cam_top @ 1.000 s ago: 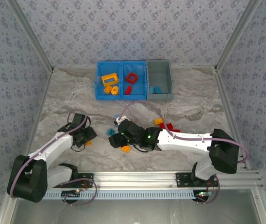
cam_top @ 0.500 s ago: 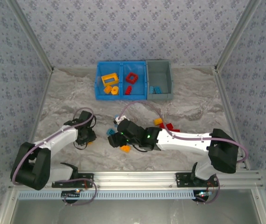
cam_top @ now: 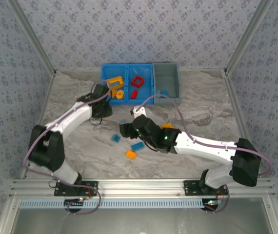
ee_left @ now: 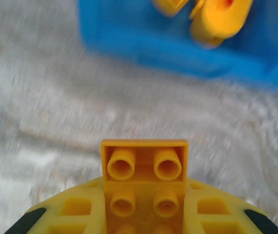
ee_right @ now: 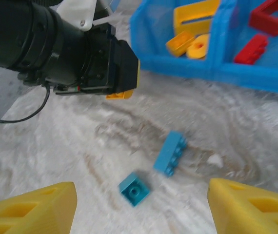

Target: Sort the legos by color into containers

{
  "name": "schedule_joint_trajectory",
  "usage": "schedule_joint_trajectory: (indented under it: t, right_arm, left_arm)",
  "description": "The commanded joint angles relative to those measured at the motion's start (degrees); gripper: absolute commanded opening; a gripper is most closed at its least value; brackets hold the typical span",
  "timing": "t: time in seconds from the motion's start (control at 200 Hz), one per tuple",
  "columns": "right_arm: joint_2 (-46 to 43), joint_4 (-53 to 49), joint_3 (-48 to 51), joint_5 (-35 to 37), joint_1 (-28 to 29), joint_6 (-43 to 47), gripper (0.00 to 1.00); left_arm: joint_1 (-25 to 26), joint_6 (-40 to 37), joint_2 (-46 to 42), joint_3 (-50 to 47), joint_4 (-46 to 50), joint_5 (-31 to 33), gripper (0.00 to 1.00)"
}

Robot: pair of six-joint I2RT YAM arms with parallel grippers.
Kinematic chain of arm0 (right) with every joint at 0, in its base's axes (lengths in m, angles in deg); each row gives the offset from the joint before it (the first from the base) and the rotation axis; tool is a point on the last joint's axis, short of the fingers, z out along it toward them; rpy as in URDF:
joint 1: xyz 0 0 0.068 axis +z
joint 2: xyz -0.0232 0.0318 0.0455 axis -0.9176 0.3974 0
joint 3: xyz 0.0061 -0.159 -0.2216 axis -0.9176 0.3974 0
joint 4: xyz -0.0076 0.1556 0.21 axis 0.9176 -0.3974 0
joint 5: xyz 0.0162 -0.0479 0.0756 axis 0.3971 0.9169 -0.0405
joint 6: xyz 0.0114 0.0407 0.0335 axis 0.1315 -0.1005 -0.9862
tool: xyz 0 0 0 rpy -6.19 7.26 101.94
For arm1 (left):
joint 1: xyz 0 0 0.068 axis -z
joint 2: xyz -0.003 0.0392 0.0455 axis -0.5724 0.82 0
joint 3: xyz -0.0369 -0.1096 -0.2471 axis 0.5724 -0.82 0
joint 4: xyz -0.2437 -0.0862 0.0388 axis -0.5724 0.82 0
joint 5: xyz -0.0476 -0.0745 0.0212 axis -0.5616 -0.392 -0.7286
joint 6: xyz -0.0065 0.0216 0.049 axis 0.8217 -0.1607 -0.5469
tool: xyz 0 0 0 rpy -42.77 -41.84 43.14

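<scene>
Next, my left gripper moves outward past the blue container's near rim and down into the blue container (ee_left: 146, 27). It releases the yellow studded brick (ee_left: 144, 178) there, because yellow legos lie in it.
My left gripper (cam_top: 105, 104) is shut on a yellow studded brick (ee_left: 144, 178) and hovers just in front of the left blue container (cam_top: 103, 92), which holds yellow legos (cam_top: 115, 87). The middle blue container (cam_top: 148, 90) holds red legos (cam_top: 138, 82). A blue brick lies in the grey container (cam_top: 174, 78). My right gripper (cam_top: 126, 129) stands open above the table, with nothing between its yellow fingers (ee_right: 31, 209). Below it lie a long blue brick (ee_right: 170, 152) and a small blue brick (ee_right: 135, 189). In the right wrist view the left gripper (ee_right: 124, 83) shows with the yellow brick (ee_right: 121, 94).
Loose on the marbled table are blue bricks (cam_top: 115, 138) (cam_top: 137, 146) and orange bricks (cam_top: 130, 154) (cam_top: 166, 126) around the right arm. Patterned walls and metal posts close in the table on three sides. Bare table lies to the far left and far right.
My left gripper shut on a yellow brick at the near left, then swung it up to the left blue container. The right gripper drew back to the right, uncovering blue and orange bricks.
</scene>
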Motion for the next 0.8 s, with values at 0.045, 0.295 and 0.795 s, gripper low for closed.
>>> schedule_joint_trajectory:
  t: [0.045, 0.295, 0.795]
  right_arm:
    - [2.7, -2.2, -5.8, 4.2, -3.0, -0.2, 0.73]
    - [6.1, -1.0, -7.5, 1.5, -7.2, -0.5, 0.74]
    - [5.1, -1.8, -6.7, -0.4, -9.8, -2.2, 0.76]
  left_arm:
    - [-0.5, -8.2, 12.7, 18.4, 9.2, 5.0, 0.21]
    - [-3.1, -12.5, 30.7, 44.0, 19.4, 11.4, 0.22]
    - [-3.0, -12.2, 38.5, 51.0, 22.6, 10.9, 0.49]
